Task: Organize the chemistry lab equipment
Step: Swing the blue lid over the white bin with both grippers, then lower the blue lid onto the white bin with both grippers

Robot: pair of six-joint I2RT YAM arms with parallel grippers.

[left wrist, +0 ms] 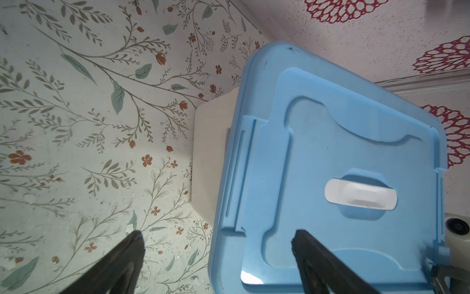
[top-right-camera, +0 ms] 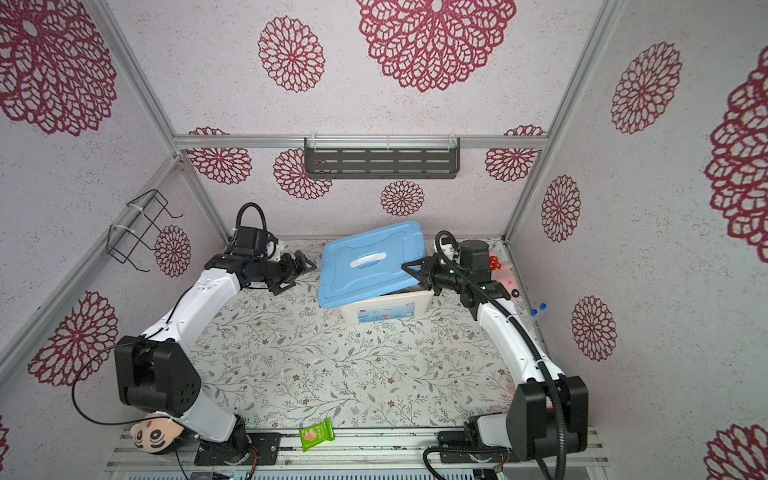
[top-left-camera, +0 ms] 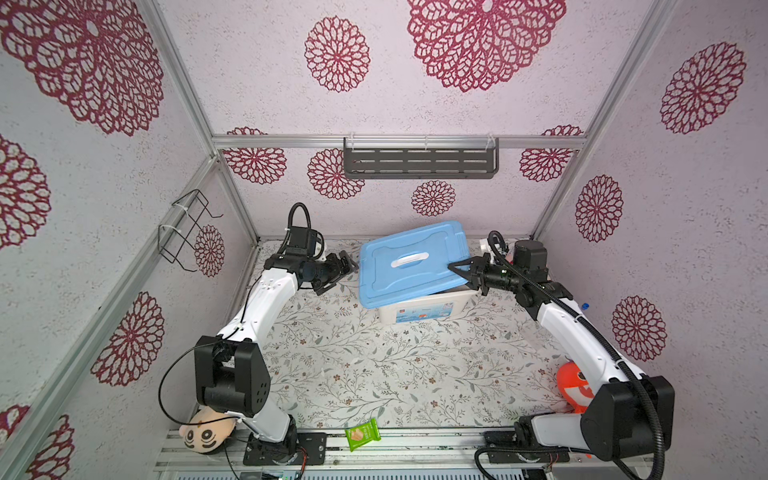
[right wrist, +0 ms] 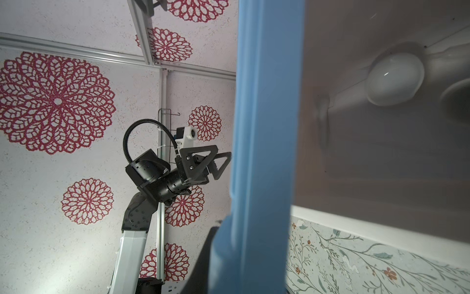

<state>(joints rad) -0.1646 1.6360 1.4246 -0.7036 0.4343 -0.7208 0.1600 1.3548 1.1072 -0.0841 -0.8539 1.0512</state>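
Note:
This side of the lid is raised, so my right gripper will next lower the lid's edge toward the bin's uncovered rim (top-left-camera: pixel 467 293) and release it there.
A white storage bin (top-left-camera: pixel 424 309) stands at the back of the table. Its blue lid (top-left-camera: pixel 411 266) lies tilted on it, right side raised. My right gripper (top-left-camera: pixel 453 266) is shut on the lid's right edge (right wrist: pixel 264 127). Under the raised lid, the right wrist view shows a round white object (right wrist: pixel 395 79) in the bin, and part of a second object (right wrist: pixel 457 96) beside it. My left gripper (top-left-camera: pixel 349 266) hangs open just off the lid's left edge (left wrist: pixel 229 178), holding nothing. Two blue-capped tubes (top-right-camera: pixel 538 309) lie by the right wall.
A plush head (top-left-camera: pixel 205 432) sits under the left arm's base. An orange plush (top-left-camera: pixel 575 386) is beside the right arm and a pink plush (top-right-camera: pixel 503 270) behind the right wrist. A green snack packet (top-left-camera: pixel 363 434) lies at the front edge. A dark shelf (top-left-camera: pixel 419 158) hangs on the back wall and a wire basket (top-left-camera: pixel 187 230) on the left wall.

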